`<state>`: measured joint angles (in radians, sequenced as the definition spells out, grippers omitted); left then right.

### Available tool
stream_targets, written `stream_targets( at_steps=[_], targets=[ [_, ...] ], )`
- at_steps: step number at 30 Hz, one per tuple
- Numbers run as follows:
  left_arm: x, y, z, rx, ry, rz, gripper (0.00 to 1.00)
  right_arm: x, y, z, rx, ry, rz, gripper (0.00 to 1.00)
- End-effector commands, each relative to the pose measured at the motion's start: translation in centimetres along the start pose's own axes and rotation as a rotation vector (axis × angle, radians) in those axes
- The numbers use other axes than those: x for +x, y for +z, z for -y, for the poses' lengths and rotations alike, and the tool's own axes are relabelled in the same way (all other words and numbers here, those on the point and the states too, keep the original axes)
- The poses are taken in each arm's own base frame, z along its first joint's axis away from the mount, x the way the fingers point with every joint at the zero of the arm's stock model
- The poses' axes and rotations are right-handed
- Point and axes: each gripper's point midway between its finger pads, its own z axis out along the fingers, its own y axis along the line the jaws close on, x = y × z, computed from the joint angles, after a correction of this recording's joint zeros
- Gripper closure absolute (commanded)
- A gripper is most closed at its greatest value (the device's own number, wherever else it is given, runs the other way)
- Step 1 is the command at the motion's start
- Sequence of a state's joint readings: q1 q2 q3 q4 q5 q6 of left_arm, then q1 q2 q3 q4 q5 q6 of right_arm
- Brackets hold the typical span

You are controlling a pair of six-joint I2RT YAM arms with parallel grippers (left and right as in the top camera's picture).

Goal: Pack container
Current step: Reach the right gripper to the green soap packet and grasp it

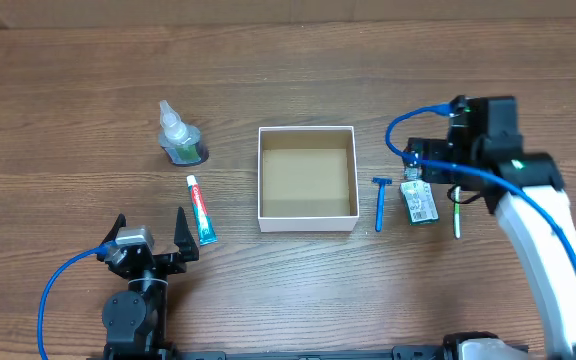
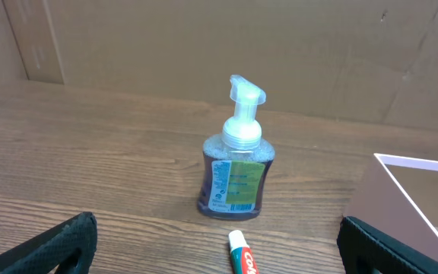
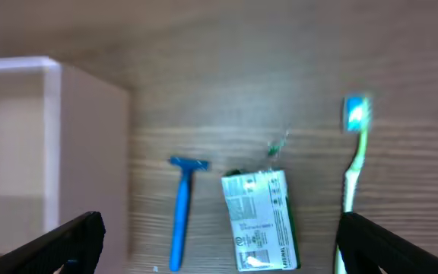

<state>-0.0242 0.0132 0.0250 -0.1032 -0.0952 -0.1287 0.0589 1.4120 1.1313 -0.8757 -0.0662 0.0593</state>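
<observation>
My right gripper will go down and ease back over the packet's middle (image 1: 420, 203) (image 3: 261, 221), because the packet lies flat between the razor and the toothbrush, below my open fingers.
The container (image 1: 306, 222) is a shallow square cardboard box with white walls and a brown, empty inside, at the table's middle. It also shows in the left wrist view (image 2: 409, 190) and the right wrist view (image 3: 90, 152). A toothpaste tube (image 1: 201, 210) (image 2: 242, 260) lies left of it. A blue razor (image 1: 380, 203) (image 3: 181, 213), a green packet (image 1: 419, 201) (image 3: 258, 217) and a green toothbrush (image 1: 457, 212) (image 3: 353, 167) lie right of it. My left gripper (image 1: 150, 225) (image 2: 219, 237) is open and empty, near the toothpaste's near end. My right gripper (image 1: 426, 172) (image 3: 219, 243) is open and empty above the packet.
A small clear pump bottle with dark blue-purple liquid (image 1: 178, 135) (image 2: 234, 175) stands upright at the back left, beyond the toothpaste. Blue cables run along both arms. The wooden table (image 1: 298, 70) stretches bare behind the box.
</observation>
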Motion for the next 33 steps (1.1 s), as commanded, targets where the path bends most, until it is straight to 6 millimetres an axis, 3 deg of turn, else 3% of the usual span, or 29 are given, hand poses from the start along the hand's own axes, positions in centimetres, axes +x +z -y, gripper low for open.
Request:
stream_targets(
  at_steps=[1, 7, 16, 30, 31, 33],
  targets=[
    [-0.1, 0.0, -0.2, -0.012, -0.011, 0.012, 0.0, 0.8, 3.5, 1.6, 0.081, -0.003, -0.102, 0.0],
    [-0.1, 0.0, -0.2, -0.012, -0.011, 0.012, 0.0, 3.5, 7.4, 3.0, 0.133, -0.004, -0.235, 0.04],
    [-0.1, 0.0, -0.2, -0.012, -0.011, 0.012, 0.0, 7.3, 9.9, 3.7, 0.136, -0.008, -0.271, 0.06],
    [-0.1, 0.0, -0.2, -0.012, -0.011, 0.012, 0.0, 9.2, 11.2, 3.8, 0.12, -0.042, -0.278, 0.09],
    [-0.1, 0.0, -0.2, -0.012, -0.011, 0.012, 0.0, 9.2, 11.2, 3.8, 0.12, -0.042, -0.278, 0.13],
    [-0.1, 0.0, -0.2, -0.012, -0.011, 0.012, 0.0, 9.2, 11.2, 3.8, 0.12, -0.042, -0.278, 0.34]
  ],
)
